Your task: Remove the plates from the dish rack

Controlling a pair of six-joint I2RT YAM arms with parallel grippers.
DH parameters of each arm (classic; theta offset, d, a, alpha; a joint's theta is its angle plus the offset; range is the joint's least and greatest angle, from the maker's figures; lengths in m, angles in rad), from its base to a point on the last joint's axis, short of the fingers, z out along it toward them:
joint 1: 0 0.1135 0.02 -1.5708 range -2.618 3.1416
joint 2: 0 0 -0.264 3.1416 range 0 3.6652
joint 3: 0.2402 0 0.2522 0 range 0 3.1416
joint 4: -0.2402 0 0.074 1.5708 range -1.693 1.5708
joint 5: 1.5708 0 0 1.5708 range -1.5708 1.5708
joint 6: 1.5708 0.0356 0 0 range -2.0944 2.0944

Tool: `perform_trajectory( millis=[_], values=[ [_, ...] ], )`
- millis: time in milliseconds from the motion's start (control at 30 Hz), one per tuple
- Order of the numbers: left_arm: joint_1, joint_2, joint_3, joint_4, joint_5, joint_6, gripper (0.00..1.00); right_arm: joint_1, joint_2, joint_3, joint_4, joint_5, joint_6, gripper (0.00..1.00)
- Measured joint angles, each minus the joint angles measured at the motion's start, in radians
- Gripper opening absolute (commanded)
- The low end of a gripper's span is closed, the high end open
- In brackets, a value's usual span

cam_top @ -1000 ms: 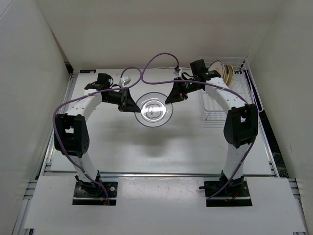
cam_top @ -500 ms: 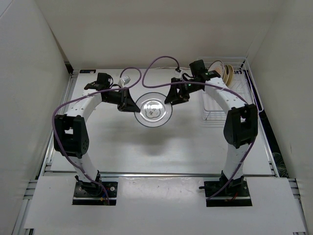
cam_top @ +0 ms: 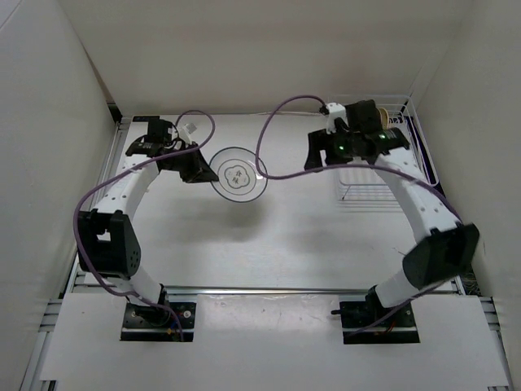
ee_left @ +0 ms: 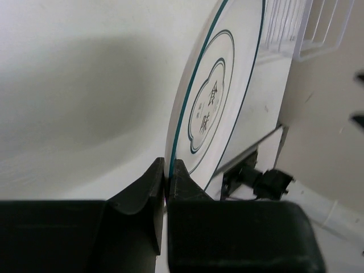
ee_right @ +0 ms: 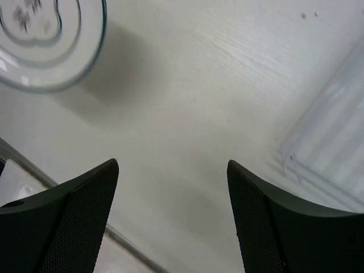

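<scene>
The plate in my left gripper comes down next over the tabletop clear of the dish rack [cam_top: 370, 173]. It is released there, below and to the gripper's left in the top view.
A white plate with dark rings [cam_top: 238, 173] hangs above the table left of centre, held by its left rim. My left gripper [cam_top: 199, 169] is shut on that rim; in the left wrist view the plate [ee_left: 219, 96] stands edge-on, with its rim pinched where the gripper [ee_left: 168, 170] closes. My right gripper [cam_top: 312, 160] is open and empty, well to the right of the plate. Its wrist view shows the gripper [ee_right: 173, 165] wide apart over bare table, the plate [ee_right: 45, 40] at top left. The white wire dish rack [cam_top: 370, 173] lies at the right; my right wrist hides its far end.
The rack's corner [ee_right: 335, 159] shows close to the right of my right gripper, and the rack [ee_left: 307, 34] also shows beyond the held plate. White walls enclose the table on three sides. Purple cables loop above both arms.
My right gripper opened, let go of the plate and drew back right toward the rack. My left arm carried the plate left and slightly back.
</scene>
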Motion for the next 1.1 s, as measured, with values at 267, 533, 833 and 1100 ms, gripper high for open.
perform_trajectory(
  millis=[267, 533, 833, 1100],
  values=[
    [0.19, 0.242, 0.304, 0.028, 0.013, -0.091, 0.11, -0.274, -0.397, -0.306, -0.113, -0.013, -0.102, 0.81],
    [0.327, 0.507, 0.548, 0.064, 0.071, -0.121, 0.11, -0.585, -0.516, -0.372, -0.214, -0.014, -0.373, 0.82],
    [0.499, 0.746, 0.656, 0.101, 0.127, -0.126, 0.11, -0.686, -0.383, -0.298, -0.274, -0.027, -0.473, 0.82],
    [0.531, 0.899, 0.657, 0.109, 0.161, -0.109, 0.12, -0.686, -0.348, -0.298, -0.286, -0.073, -0.454, 0.82]
  ],
)
